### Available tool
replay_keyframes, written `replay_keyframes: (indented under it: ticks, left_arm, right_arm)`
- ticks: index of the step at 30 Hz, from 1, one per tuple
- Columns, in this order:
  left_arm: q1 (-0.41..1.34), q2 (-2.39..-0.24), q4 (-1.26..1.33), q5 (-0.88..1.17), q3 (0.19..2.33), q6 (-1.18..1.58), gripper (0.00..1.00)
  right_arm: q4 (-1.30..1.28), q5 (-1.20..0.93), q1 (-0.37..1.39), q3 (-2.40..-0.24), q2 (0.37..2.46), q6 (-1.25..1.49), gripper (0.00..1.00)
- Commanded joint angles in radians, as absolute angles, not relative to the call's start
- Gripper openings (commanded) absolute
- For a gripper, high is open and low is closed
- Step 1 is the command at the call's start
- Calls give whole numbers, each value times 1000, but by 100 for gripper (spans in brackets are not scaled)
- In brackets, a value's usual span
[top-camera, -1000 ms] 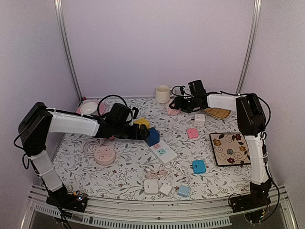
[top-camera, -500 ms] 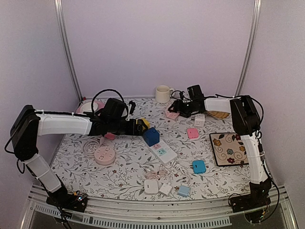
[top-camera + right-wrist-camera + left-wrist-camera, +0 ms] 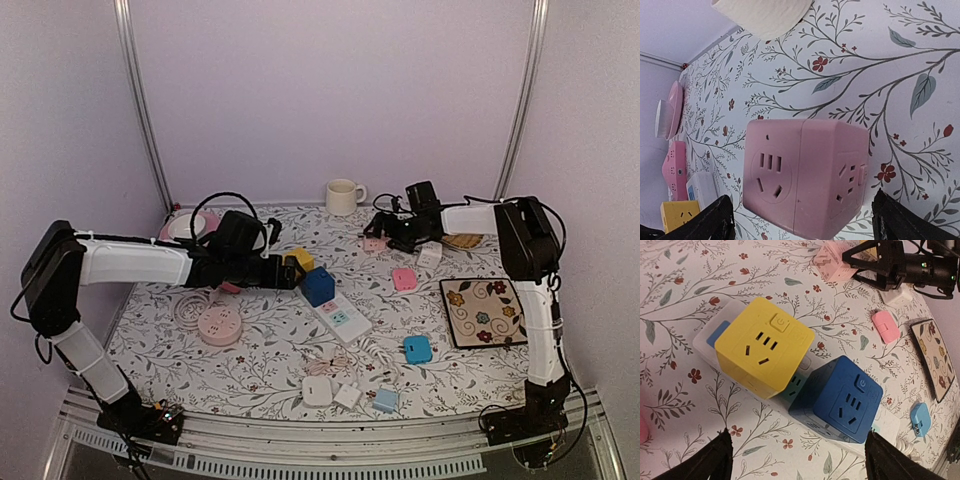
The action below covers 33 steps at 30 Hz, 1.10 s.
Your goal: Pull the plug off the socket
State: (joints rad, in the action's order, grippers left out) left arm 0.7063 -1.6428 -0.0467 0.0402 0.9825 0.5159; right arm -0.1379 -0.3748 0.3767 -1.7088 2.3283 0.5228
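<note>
I will move my right gripper back from the pink plug next and swing it around the blue cube plug, because the blue cube plug is to the gripper's left in the top view.
A yellow cube plug and a blue cube plug sit plugged into the white power strip at mid table. My left gripper hovers open just left of them, holding nothing. A pink cube plug rests on the flowered cloth at the back. My right gripper is open around it, both fingers clear of its sides.
A white mug stands at the back. A pink round socket and a pink bowl lie left. A flowered tile lies right. Small adapters are scattered: pink, blue, white.
My right gripper has opened and let go of the pink cube plug, after carrying it a little to the right. My left arm drew back slightly from the blue cube.
</note>
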Motion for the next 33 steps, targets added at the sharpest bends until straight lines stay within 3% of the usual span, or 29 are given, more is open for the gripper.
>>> replay_keyframes:
  ticks: [1, 17, 33]
  left_arm:
    - [683, -1620, -42, 41, 962, 508, 92]
    - [521, -1638, 100, 221, 898, 602, 92]
    - [478, -1777, 112, 193, 1024, 604, 92]
  right_arm:
    - [-150, -330, 370, -1677, 2236, 503, 98]
    - [-211, -175, 529, -1547, 2034, 392, 99]
    - [-318, 34, 838, -1552, 2006, 320, 98]
